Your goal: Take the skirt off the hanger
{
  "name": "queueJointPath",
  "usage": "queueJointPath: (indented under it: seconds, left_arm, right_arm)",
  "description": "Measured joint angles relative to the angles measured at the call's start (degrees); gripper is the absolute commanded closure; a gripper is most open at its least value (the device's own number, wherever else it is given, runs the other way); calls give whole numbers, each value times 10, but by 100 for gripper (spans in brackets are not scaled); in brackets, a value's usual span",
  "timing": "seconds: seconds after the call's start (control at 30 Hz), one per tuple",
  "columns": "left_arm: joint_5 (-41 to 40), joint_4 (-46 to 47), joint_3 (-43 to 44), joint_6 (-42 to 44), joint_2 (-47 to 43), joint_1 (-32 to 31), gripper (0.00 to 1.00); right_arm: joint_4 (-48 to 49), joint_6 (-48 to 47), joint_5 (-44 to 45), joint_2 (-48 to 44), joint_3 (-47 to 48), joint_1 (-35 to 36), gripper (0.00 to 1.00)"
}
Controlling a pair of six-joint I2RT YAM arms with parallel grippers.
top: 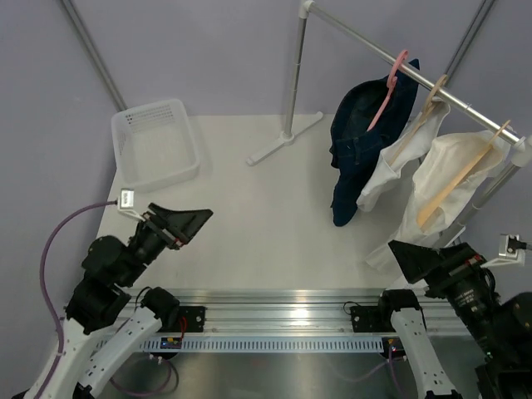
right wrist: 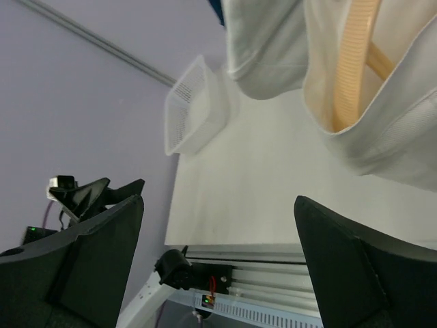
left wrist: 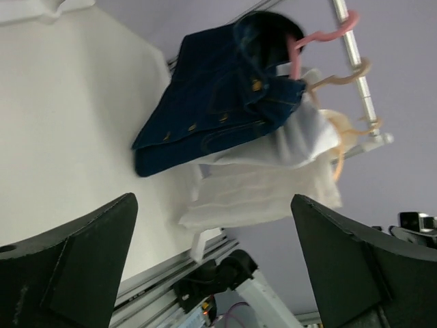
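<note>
The pink hanger's near arm point(top: 380, 115) point(left wrist: 295, 61) is bare of denim, so the left gripper should move outward and to the right in the top view and turn onto that part.
The skirt point(top: 357, 141) is dark blue denim with buttons and hangs from a pink hanger point(top: 389, 87) on the rail, its hem clear above the table. The left wrist view shows the skirt point(left wrist: 218, 102) and its pink hanger point(left wrist: 321, 37) from the side. My left gripper point(top: 198, 223) is open at the near left, far from the skirt, with nothing between its fingers point(left wrist: 95, 253). At the near right my right gripper point(top: 401, 251) is also open and empty, below the white clothes. Only a sliver of the skirt point(right wrist: 222, 10) shows in the right wrist view.
Two white garments point(top: 399, 158) point(top: 453, 183) hang on wooden hangers point(right wrist: 355, 61) to the right of the skirt on the same metal rail point(top: 357, 37). The rack's post and foot point(top: 287, 137) stand at the back middle. A white mesh basket point(top: 150, 108) sits at the back left.
</note>
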Motion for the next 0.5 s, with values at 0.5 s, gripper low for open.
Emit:
queueJointPath:
  seconds: [0.5]
  left_arm:
    - [-34, -171, 389, 129, 412, -52, 5]
  right_arm:
    - [-60, -103, -118, 142, -163, 0, 1]
